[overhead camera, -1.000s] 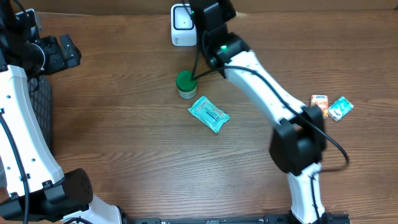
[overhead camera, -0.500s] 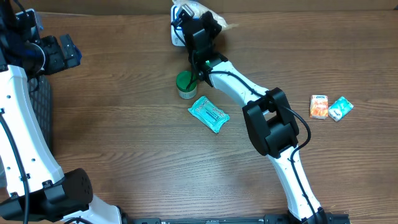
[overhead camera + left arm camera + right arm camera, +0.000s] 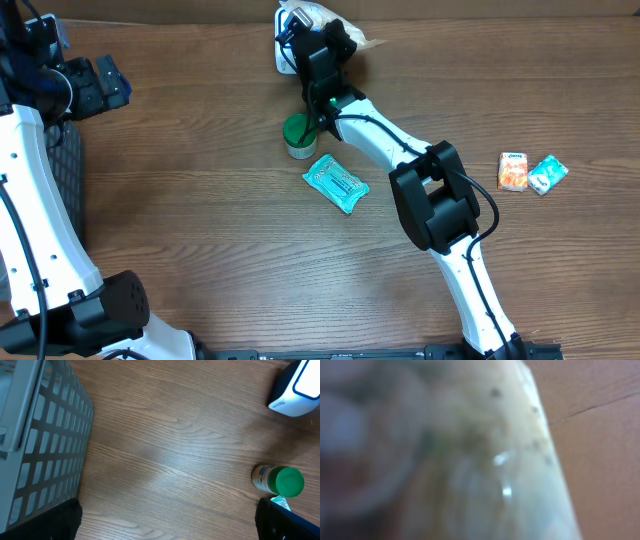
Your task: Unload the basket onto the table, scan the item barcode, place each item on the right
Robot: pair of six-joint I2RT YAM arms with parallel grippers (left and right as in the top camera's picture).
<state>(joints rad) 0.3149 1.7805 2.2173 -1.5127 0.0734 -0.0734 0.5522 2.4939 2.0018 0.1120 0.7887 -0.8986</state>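
Note:
The item swings back and down with my right gripper over the orange packet (image 3: 513,172), to its right in the overhead view, next. It then comes free clear of the scanner (image 3: 284,58).
At the table's far edge, my right gripper (image 3: 312,32) is shut on the item (image 3: 322,14), a pale, see-through packet. It holds the packet right over the white scanner (image 3: 284,58). The right wrist view is filled by a blur of the packet (image 3: 470,460), which hides the fingers. No barcode is visible. My left gripper (image 3: 100,85) hangs open at the far left with nothing in it. In the left wrist view, its two dark fingertips (image 3: 65,520) stand wide apart above bare wood, and the scanner (image 3: 297,390) sits in the top right corner.
A green-capped jar (image 3: 298,136) stands just in front of the scanner, with a teal packet (image 3: 336,183) below it. An orange packet (image 3: 513,171) and a teal-white packet (image 3: 547,174) lie at the right. A grey mesh basket (image 3: 35,435) sits at the left edge.
Over the last second the right arm folded, its elbow swinging in from the right, and the pale packet came into view at the scanner. It has held still for the last half second.

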